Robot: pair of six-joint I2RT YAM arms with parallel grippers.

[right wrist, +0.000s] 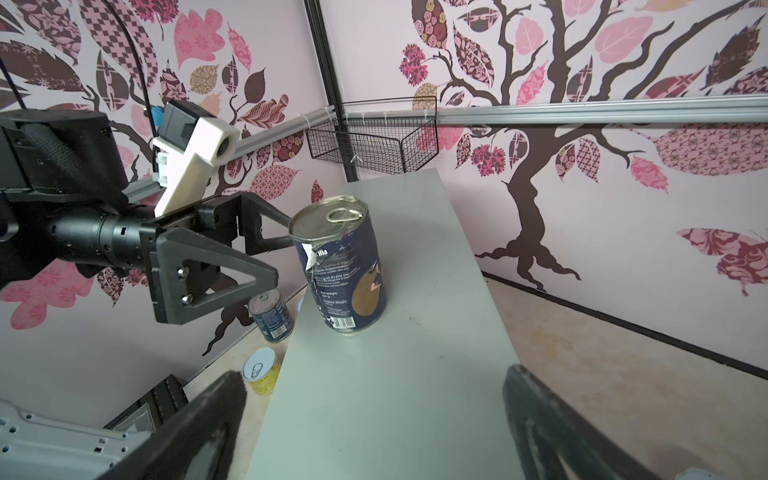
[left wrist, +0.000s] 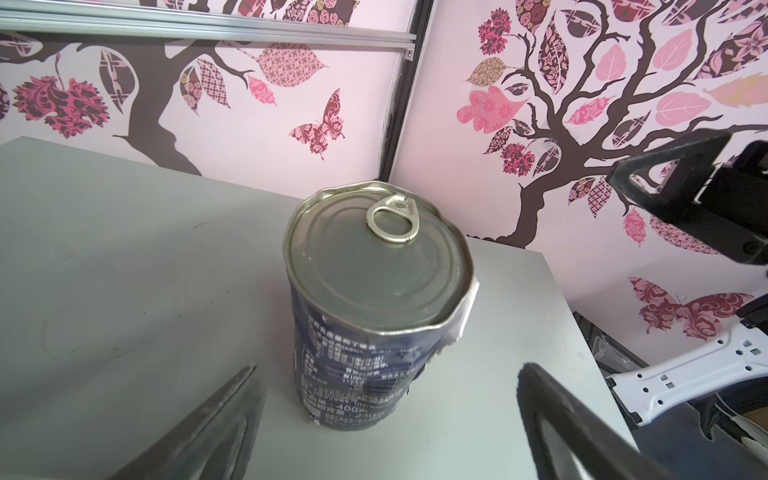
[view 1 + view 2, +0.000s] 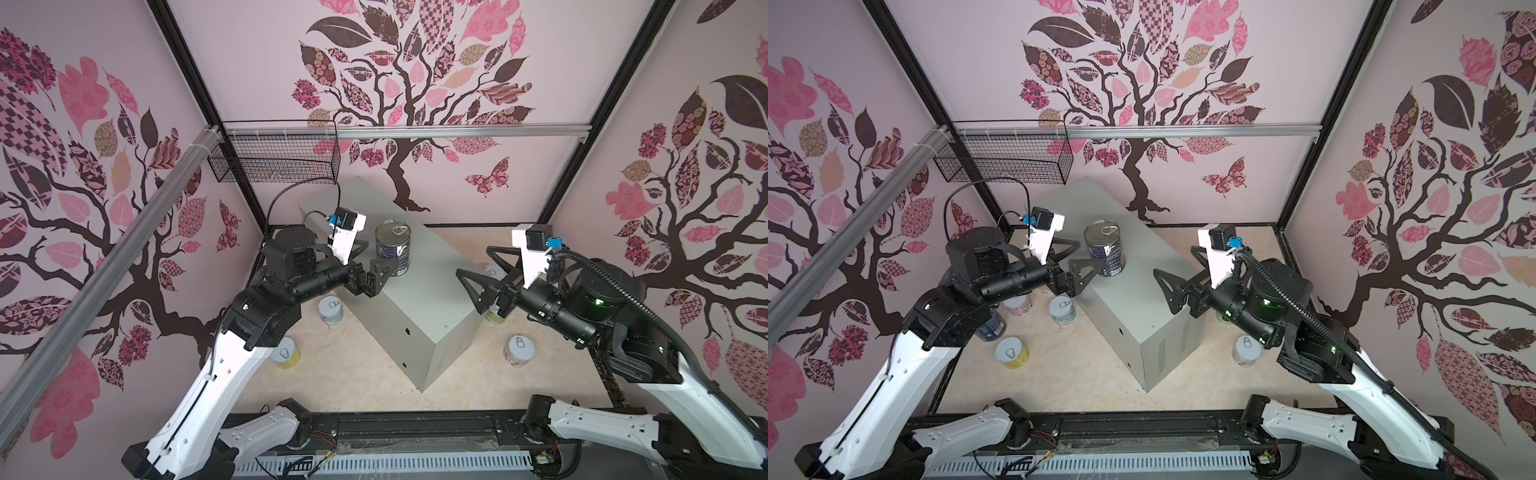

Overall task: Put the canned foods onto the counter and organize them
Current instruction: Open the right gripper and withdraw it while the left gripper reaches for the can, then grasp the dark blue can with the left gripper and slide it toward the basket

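My left gripper is open and the can stands just beyond its fingers. It should move forward next, so its open fingers go around the labelled side of the tall dark-blue can [image 3: 397, 252].
One tall dark-blue can [image 3: 392, 249] [image 3: 1104, 249] stands upright on the grey-green counter [image 3: 419, 316] [image 3: 1133, 307], silver pull-tab top up. My left gripper [image 3: 376, 257] [image 2: 388, 374] is open just left of this can [image 2: 374, 311], its fingers apart from it. Over the counter's right edge, my right gripper [image 3: 476, 262] [image 1: 372, 374] hangs open and empty. Short white-lidded cans stand on the floor: a greenish one [image 3: 331, 309], a yellow one [image 3: 286, 353] [image 1: 262, 370], a pinkish one [image 3: 518, 351]. A second dark-blue can [image 1: 272, 316] [image 3: 992, 326] stands on the floor, half hidden under the left arm.
A black wire basket [image 3: 274, 158] [image 3: 1005, 158] hangs on the back rail at the left, above the counter's far end. Another short can [image 3: 496, 316] is partly hidden behind the right gripper. Patterned walls close in three sides, and the arm bases line the front edge.
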